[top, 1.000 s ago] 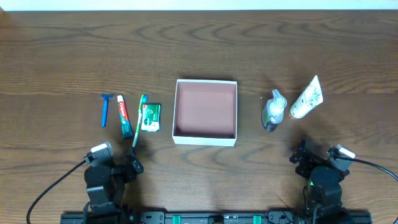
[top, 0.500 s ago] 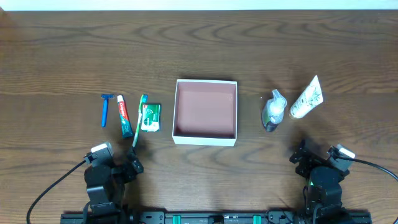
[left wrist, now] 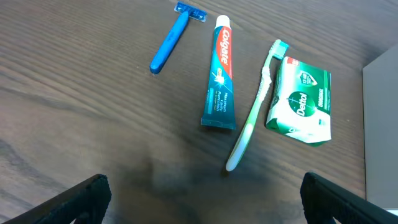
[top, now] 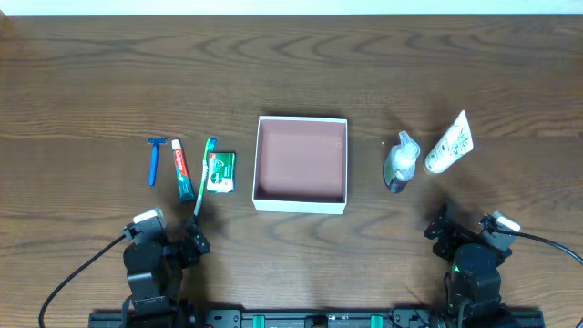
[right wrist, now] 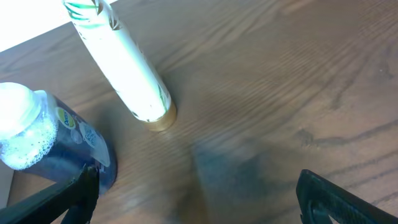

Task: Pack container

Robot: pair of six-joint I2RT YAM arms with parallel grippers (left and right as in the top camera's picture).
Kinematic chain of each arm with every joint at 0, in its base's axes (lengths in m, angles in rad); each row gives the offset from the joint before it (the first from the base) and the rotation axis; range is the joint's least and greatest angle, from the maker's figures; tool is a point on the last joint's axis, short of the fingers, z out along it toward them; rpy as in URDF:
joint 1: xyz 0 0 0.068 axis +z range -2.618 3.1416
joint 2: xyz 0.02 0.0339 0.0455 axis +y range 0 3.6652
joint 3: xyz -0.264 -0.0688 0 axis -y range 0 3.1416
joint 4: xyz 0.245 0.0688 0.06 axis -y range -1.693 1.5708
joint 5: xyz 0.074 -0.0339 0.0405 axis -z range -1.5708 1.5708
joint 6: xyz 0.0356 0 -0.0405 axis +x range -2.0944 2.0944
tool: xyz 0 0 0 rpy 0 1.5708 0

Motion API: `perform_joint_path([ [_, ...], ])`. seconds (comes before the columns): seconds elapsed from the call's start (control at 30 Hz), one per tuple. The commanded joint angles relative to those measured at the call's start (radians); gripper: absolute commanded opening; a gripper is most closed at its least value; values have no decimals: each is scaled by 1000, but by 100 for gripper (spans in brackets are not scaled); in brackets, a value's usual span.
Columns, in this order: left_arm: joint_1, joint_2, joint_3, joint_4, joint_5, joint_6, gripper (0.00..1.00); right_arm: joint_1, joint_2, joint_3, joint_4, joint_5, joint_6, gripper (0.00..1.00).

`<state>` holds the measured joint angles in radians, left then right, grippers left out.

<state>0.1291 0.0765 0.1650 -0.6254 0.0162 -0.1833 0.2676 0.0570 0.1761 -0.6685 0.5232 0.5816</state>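
Observation:
The white tube's flat end (top: 465, 129) opposite its cap stands clear of the bottle (top: 400, 163). So my right gripper rises next, reaches outward and comes down onto that end of the tube.
The container (top: 301, 201), a square shallow box with white walls and a pink-brown inside, stands empty at the table's middle. Left of it lie a blue razor (top: 154, 160), a toothpaste tube (top: 182, 170), a green toothbrush (top: 204, 176) and a green soap packet (top: 219, 171); all show in the left wrist view: razor (left wrist: 169, 45), tube (left wrist: 220, 74), toothbrush (left wrist: 254, 112), soap (left wrist: 300, 99). Right of it lie a dark bottle (top: 400, 163) and a white tube (top: 449, 144), also in the right wrist view: bottle (right wrist: 43, 140), tube (right wrist: 121, 59). My left gripper (left wrist: 202, 202) and right gripper (right wrist: 196, 196) are open and empty near the front edge.
The container's white wall edge shows at the right of the left wrist view (left wrist: 380, 124). Both arm bases and their cables sit at the table's front edge, left (top: 150, 264) and right (top: 474, 264). A pale strip runs along the table's far edge.

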Motion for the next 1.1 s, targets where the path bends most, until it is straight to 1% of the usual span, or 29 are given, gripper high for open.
perform_joint_path([
  [0.0,5,-7,-11,-1,-1,2,98,-12,-6,-2,0,-10,9,99],
  [0.2,5,-7,-11,-1,-1,2,98,-12,-6,-2,11,-132,5,99],
  [0.23,5,-7,-11,-1,-1,2,98,-12,-6,-2,37,-135,-16,99],
  [0.37,5,-7,-11,-1,-1,2,98,-12,3,47,216,-250,-198,99],
  [0.43,5,-7,-11,-1,-1,2,98,-12,37,117,246,-251,-215,99],
  [0.5,5,-7,-11,-1,-1,2,98,-13,101,212,237,-246,-253,99],
  [0.63,5,-7,-11,-1,-1,2,98,-19,303,451,151,-243,-299,99],
  [0.77,5,-7,-11,-1,-1,2,98,-54,543,732,-2,-243,-299,99],
  [0.97,5,-7,-11,-1,-1,2,98,-167,897,1138,-233,-269,-338,99],
  [1.07,5,-7,-11,-1,-1,2,98,-234,1047,1266,-320,-359,-362,99],
])
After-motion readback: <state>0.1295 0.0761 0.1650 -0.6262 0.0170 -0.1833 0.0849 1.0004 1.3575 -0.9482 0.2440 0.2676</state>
